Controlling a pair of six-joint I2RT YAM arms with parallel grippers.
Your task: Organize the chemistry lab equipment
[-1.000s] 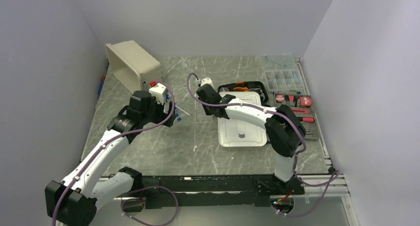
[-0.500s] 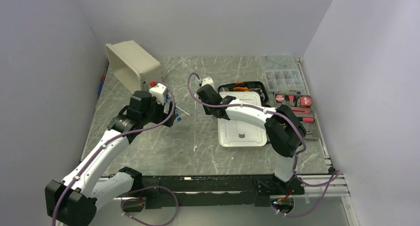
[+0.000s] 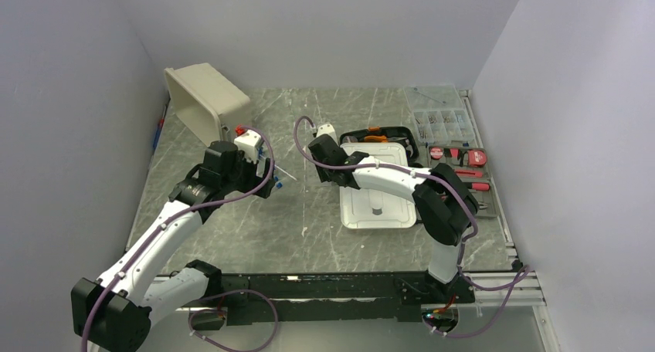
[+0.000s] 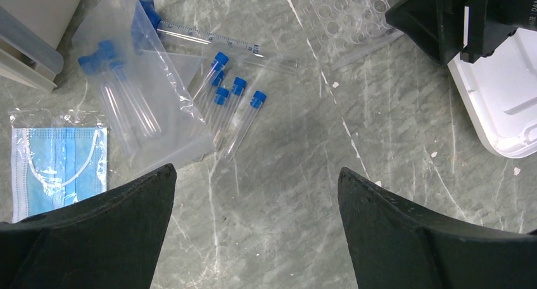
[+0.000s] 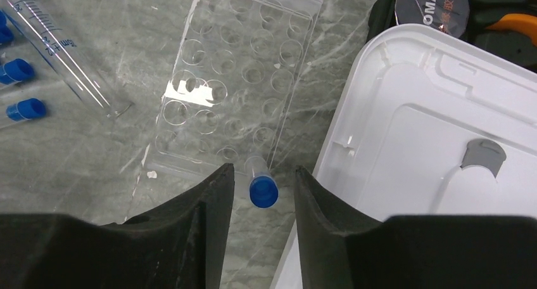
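My left gripper lowers onto the clear capless end of the loose tube nearest the rack next, since that end lies below its wide-open fingers.
A flat clear perforated rack (image 5: 237, 80) lies on the marble table. One blue-capped tube (image 5: 262, 189) stands upright in a hole at the rack's near edge. My right gripper (image 5: 262, 172) hangs over it, open, with a gap between each finger and the cap. Several loose blue-capped tubes (image 4: 229, 105) lie on the table beside a clear bag (image 4: 126, 105) that holds more tubes. A long clear graduated tube (image 4: 209, 40) lies behind them. My left gripper (image 4: 256, 170) is wide open and empty above bare table, near the loose tubes.
A white lid (image 3: 378, 198) lies right of the rack, touching the black tool case (image 3: 378, 136). A packed blue face mask (image 4: 57, 162) lies left of the bag. A tipped beige bin (image 3: 205, 101) sits at the back left, a clear parts box (image 3: 442, 120) at the back right.
My right gripper has shifted very slightly to the right. My left arm has barely moved.
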